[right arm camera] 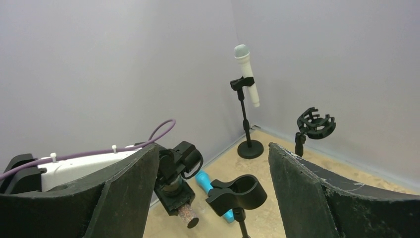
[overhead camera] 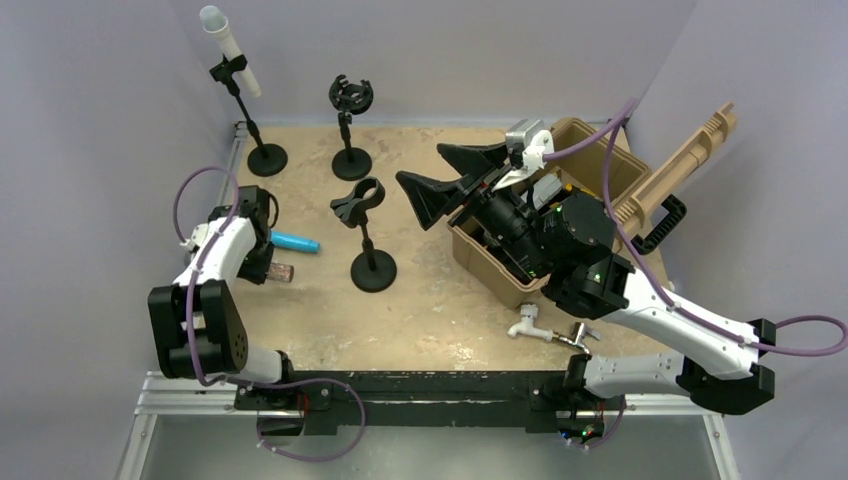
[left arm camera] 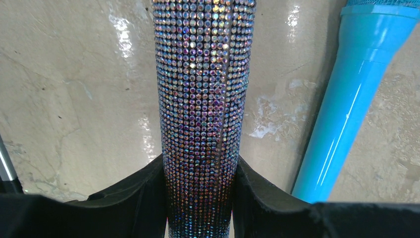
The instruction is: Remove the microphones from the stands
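I should next lower my left gripper to the tabletop (overhead camera: 272, 271) (left arm camera: 202, 148) beside the blue microphone and let go of the rhinestone-covered microphone there, because that part of the table is clear.
A rhinestone-covered microphone (left arm camera: 203, 99) sits between the black pads of my left gripper (left arm camera: 200, 198), which is shut on its body. In the top view that gripper (overhead camera: 262, 262) is low over the table's left side, with the microphone's end (overhead camera: 281, 271) sticking out. A blue microphone (overhead camera: 296, 242) lies flat on the table beside it. A white microphone (overhead camera: 231, 50) is clipped in the back-left stand (overhead camera: 266, 158). The clip stand (overhead camera: 360, 203) in the middle is empty. My right gripper (overhead camera: 440, 180) hangs open, high over the right side, holding nothing.
A stand with an empty round shock mount (overhead camera: 351, 97) is at the back. An open tan case (overhead camera: 600, 150) with its lid swung out fills the right side, under my right arm. A small white fitting (overhead camera: 527, 325) lies near the front edge.
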`<state>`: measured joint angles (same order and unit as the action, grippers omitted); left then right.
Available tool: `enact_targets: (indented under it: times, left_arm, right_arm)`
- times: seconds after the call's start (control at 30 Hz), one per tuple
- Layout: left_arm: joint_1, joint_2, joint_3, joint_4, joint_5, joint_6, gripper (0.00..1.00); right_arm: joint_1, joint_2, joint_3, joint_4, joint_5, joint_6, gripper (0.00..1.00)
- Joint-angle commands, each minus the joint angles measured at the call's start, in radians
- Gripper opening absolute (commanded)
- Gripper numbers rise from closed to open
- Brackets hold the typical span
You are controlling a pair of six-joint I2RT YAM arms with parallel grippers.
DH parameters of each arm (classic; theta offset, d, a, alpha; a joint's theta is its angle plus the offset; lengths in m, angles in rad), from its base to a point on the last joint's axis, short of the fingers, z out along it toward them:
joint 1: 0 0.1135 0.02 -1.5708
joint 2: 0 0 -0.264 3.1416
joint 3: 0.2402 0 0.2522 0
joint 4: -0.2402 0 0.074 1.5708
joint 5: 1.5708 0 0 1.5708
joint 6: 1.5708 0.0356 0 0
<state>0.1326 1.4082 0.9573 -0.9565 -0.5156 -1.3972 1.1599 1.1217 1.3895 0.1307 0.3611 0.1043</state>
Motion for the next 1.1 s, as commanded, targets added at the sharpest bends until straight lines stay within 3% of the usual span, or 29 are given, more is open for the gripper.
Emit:
enact_targets:
  times: [0.0,0.13,0.47,0.57,0.67,0.83,0.9,1.07]
  left_arm:
    - [0.006,0.058,0.055,-0.028,0.038,-0.088,0.22]
    - [0.007,0.070,0.037,0.005,0.062,-0.098,0.41]
    - [0.008,0.188,0.052,0.043,0.121,-0.099,0.41]
    - [0.007,0.205,0.042,0.081,0.129,-0.086,0.49]
    - [0.011,0.212,0.043,0.090,0.122,-0.082,0.48]
    - [0.018,0.210,0.050,0.096,0.122,-0.073,0.55]
    - [0.019,0.201,0.051,0.096,0.113,-0.065,0.61]
    - [0.019,0.139,0.047,0.074,0.108,-0.049,0.92]
  right_arm:
    - [0.000,-0.025,-0.012,0.056,0.038,-0.021,0.79]
    - [0.001,-0.029,-0.019,0.061,0.046,-0.026,0.79]
    - [0.000,-0.031,-0.027,0.069,0.053,-0.031,0.79]
    - [0.000,-0.035,-0.029,0.067,0.060,-0.032,0.79]
    - [0.000,-0.040,-0.034,0.071,0.068,-0.034,0.79]
    - [0.000,-0.036,-0.037,0.081,0.065,-0.035,0.79]
    - [0.000,-0.031,-0.035,0.080,0.064,-0.037,0.79]
    - [0.000,-0.027,-0.034,0.076,0.063,-0.038,0.79]
